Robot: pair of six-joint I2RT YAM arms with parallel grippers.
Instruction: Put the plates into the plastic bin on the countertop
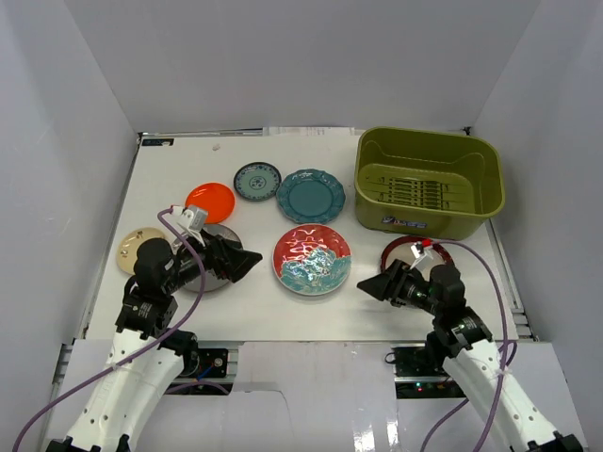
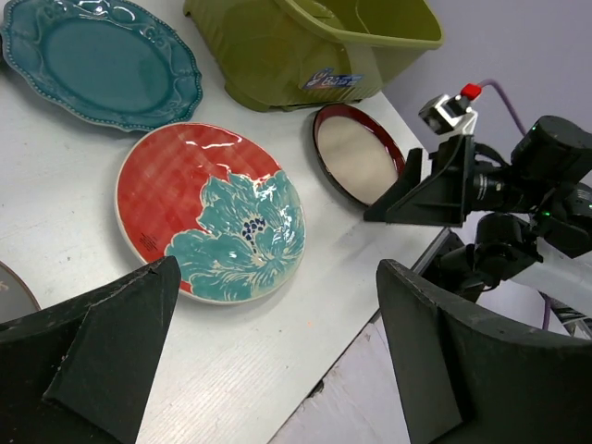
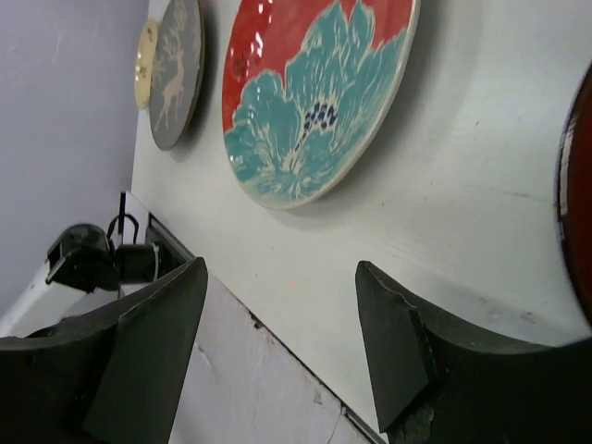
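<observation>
I will next lower my right gripper across to the red-teal plate's teal-flowered rim (image 1: 347,272) (image 3: 362,159), because this rim is below the gripper and to its left in the top view.
The olive-green plastic bin (image 1: 462,218) stands empty at the back right of the white countertop (image 1: 254,306). On the countertop lie the red-teal plate (image 1: 312,259), teal scalloped plate (image 1: 311,196), small teal-white plate (image 1: 257,181), orange plate (image 1: 210,201), beige plate (image 1: 137,247), grey plate (image 1: 209,279) and dark-red-rimmed plate (image 1: 403,247). My left gripper (image 1: 250,262) is open and empty, over the grey plate, left of the red-teal plate (image 2: 213,227). My right gripper (image 1: 369,287) is open and empty, in front of the dark-red-rimmed plate (image 2: 356,157), pointing at the red-teal plate (image 3: 314,92).
Pale walls enclose the countertop on three sides. The near table edge (image 2: 388,268) runs just below both grippers. The right arm (image 2: 518,194) shows in the left wrist view. The bin (image 2: 277,55) carries a small label on its front wall.
</observation>
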